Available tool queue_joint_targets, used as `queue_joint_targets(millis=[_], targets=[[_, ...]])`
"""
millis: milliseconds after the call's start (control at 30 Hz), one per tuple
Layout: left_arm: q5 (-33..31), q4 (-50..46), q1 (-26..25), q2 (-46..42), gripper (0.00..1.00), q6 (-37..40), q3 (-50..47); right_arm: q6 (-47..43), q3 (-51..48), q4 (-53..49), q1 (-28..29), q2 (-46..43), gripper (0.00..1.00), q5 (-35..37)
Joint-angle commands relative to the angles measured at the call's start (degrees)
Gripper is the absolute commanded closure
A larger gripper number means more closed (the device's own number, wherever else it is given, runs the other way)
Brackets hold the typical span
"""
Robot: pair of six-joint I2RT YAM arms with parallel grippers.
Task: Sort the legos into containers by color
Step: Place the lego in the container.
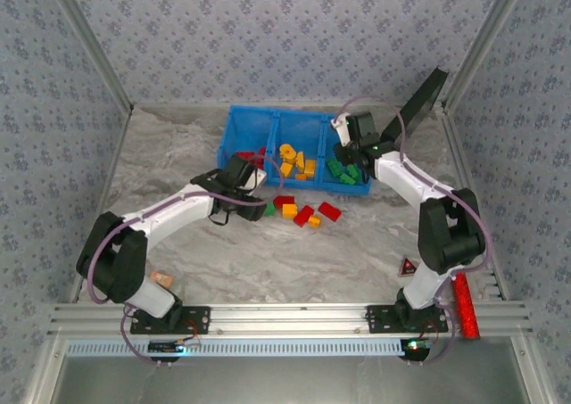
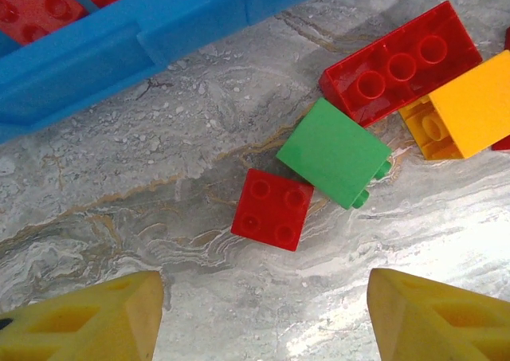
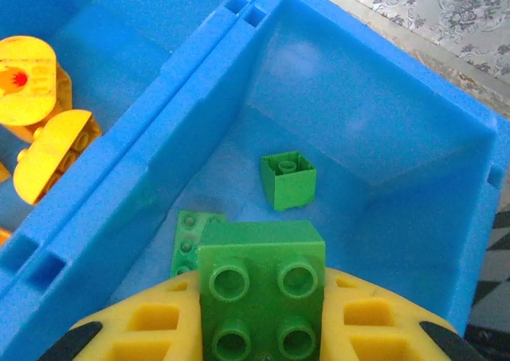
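The robot's right gripper will next go down into the section of the blue bin below it and release the green brick there, since a green cube (image 3: 288, 179) and flat green piece are already inside.
The blue bin (image 1: 234, 132) stands at the back of the table, with red legos in its left compartment, yellow-orange ones (image 1: 294, 161) in the middle and green ones (image 1: 343, 170) on the right. My right gripper (image 3: 261, 333) hangs over the right compartment (image 3: 382, 138), shut on a green brick (image 3: 261, 289); a green cube (image 3: 288, 179) and a flat green piece (image 3: 188, 237) lie below. My left gripper (image 2: 265, 313) is open just in front of the bin, nothing between its fingers. Ahead of it lie a small red brick (image 2: 272, 209), a green brick (image 2: 335, 151), a long red brick (image 2: 402, 62) and a yellow-orange one (image 2: 466, 110).
More loose bricks (image 1: 308, 213) lie on the marble top in front of the bin. A red triangular marker (image 1: 408, 266) and a red cylinder (image 1: 464, 306) sit near the right arm's base. A black panel (image 1: 425, 96) leans at the back right.
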Motion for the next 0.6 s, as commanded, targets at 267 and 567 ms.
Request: queue_joint_targets(millis=[267, 567], targets=[[0.48, 1.11, -0.32, 4.57, 0.31, 1.16, 0.18, 2.87, 3.89, -0.81, -1.05, 4.73, 0.69, -0.09], [0.91, 1.34, -0.33, 7.45, 0.31, 1.18, 0.25, 2.95, 4.37, -1.61, -1.74, 6.11, 0.52, -1.55]])
